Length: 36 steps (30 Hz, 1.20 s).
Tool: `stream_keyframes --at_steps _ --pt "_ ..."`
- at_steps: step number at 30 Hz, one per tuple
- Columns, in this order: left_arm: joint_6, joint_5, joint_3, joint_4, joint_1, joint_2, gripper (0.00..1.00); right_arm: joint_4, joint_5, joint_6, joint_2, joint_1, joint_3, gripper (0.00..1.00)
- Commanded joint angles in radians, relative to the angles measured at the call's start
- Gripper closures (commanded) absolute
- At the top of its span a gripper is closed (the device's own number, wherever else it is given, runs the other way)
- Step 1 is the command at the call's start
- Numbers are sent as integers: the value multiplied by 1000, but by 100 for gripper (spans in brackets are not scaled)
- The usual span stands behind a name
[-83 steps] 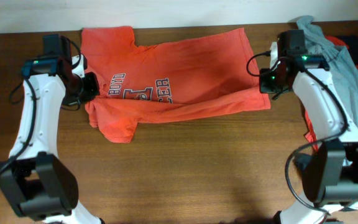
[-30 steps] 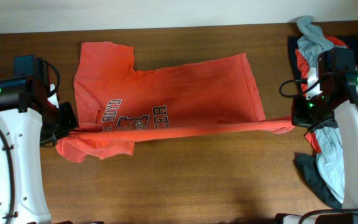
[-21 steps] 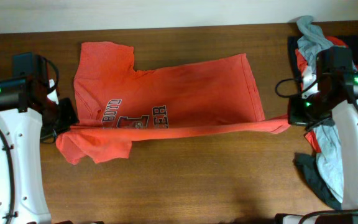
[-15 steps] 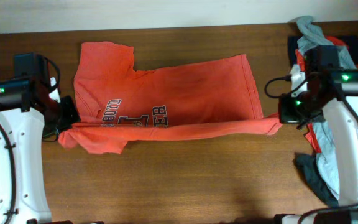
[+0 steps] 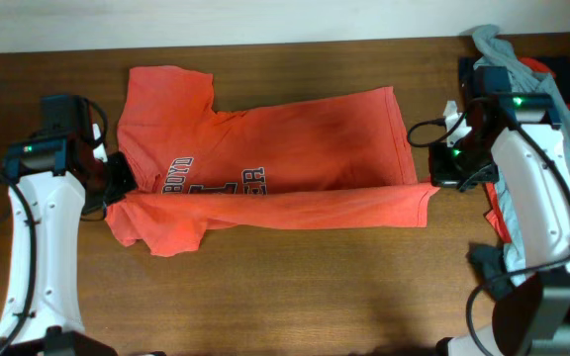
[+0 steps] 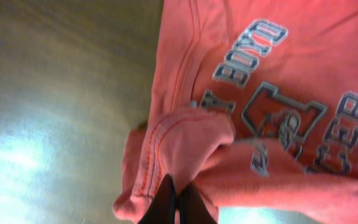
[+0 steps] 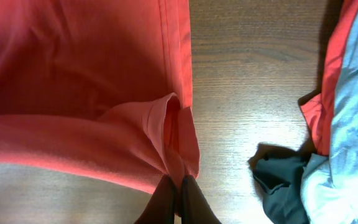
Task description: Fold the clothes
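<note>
My left gripper moves away from my base and down next, then releases the sleeve-side hem onto the chest print.
An orange-red T-shirt with navy-and-white chest print lies spread on the wooden table, its near long edge lifted into a fold that runs from one gripper to the other. My left gripper is shut on the sleeve-side hem at the shirt's left end. At the opposite end my right gripper is shut on the bottom hem corner. In both wrist views the dark fingers pinch bunched orange cloth, the left gripper and the right gripper alike.
A heap of other clothes, grey-blue, red and navy, sits at the table's right edge under and behind the right arm. The right wrist view shows its grey-blue piece and a dark piece close by. Bare wood lies nearer the front.
Both grippers have carried the pinched edge toward the table's front and slightly outward. The stretched fold is taut and now lies over the shirt's lower part, covering more of the print.
</note>
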Motion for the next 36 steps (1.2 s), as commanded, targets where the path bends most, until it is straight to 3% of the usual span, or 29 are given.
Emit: stream_keyframes --at_steps 1,20,21,23,24,25,26,32,36 --pt "-29 0 -22 72 8 35 100 14 2 -2 64 5 2 96" --pt "-32 0 -23 188 8 283 100 174 1 -9 166 5 2 96" --pt "-32 0 -23 201 8 283 99 181 1 -9 167 5 2 91" --pt "-32 0 -23 229 8 283 90 192 1 -9 169 5 2 73" --pt "-31 0 -22 250 8 283 78 202 1 -9 171 5 2 61" --pt "-31 0 -22 265 8 283 51 210 1 -9 171 5 2 55" --pt "-31 0 -22 273 8 283 32 216 1 -9 171 5 2 53" --pt "-31 1 -18 228 8 282 15 206 1 -9 171 5 2 53" --pt "-19 9 -16 209 8 274 5 230 2 -9 171 5 2 46"
